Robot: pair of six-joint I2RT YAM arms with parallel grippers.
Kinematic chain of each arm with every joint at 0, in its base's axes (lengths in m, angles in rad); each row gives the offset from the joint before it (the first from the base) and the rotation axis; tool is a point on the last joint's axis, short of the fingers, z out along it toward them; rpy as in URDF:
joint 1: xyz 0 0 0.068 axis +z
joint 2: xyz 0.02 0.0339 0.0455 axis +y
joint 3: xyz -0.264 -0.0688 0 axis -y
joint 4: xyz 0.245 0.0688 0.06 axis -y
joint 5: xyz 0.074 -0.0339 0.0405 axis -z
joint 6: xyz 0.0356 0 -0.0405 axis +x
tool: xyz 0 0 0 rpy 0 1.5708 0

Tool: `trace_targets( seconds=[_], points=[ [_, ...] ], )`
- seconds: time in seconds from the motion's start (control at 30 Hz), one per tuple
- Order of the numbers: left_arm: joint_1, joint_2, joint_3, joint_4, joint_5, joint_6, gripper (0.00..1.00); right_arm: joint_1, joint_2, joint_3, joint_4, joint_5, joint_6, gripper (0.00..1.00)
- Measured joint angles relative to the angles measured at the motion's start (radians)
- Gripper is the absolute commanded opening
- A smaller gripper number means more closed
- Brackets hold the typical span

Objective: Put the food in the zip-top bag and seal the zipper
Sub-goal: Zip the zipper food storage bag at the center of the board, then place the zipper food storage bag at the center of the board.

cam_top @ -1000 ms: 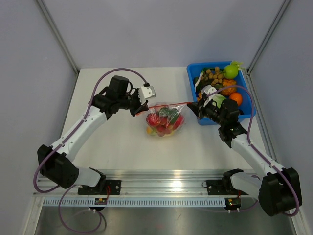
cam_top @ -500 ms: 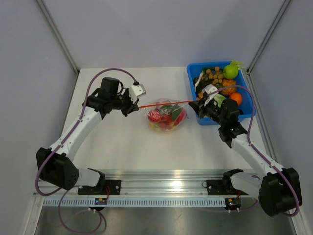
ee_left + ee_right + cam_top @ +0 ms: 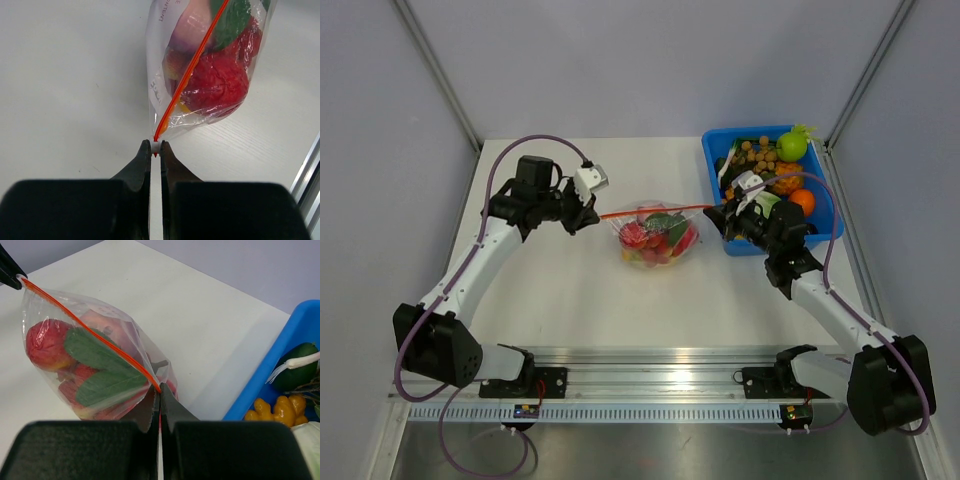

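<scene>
I should move my left gripper outward over the white table and open it there, because the slider (image 3: 155, 146) is at the zipper's end with the food inside.
The clear zip-top bag (image 3: 657, 240) hangs stretched between my two grippers, just above the white table. It holds the food (image 3: 653, 238): red fruits, green leaves and a bit of yellow, also seen in the left wrist view (image 3: 217, 82) and the right wrist view (image 3: 100, 375). The red-orange zipper (image 3: 650, 211) runs taut along the bag's top edge. My left gripper (image 3: 592, 214) is shut on the zipper's left end, on its small white slider (image 3: 155, 146). My right gripper (image 3: 714, 212) is shut on the zipper's right end (image 3: 159, 389).
A blue bin (image 3: 820, 200) at the back right holds more toy food: a green apple (image 3: 792, 146), an orange (image 3: 802, 200), ginger (image 3: 277, 410) and a green vegetable (image 3: 300, 371). It stands right behind my right gripper. Grey walls enclose the table.
My left gripper has drawn leftward along the zipper, pulling the strip longer and taut. The bag has shifted slightly. My right gripper has stayed in place.
</scene>
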Motion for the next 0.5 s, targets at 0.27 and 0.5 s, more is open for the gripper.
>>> trace_targets(
  seconds=[0.27,0.5],
  points=[
    [0.017,0.006,0.051,0.031,-0.014,-0.026,0.00,-0.007,0.138,0.102,0.042,-0.017,0.019,0.00],
    [0.045,0.058,0.163,0.140,-0.055,-0.055,0.00,-0.011,0.372,0.335,0.147,-0.052,0.050,0.00]
  ],
)
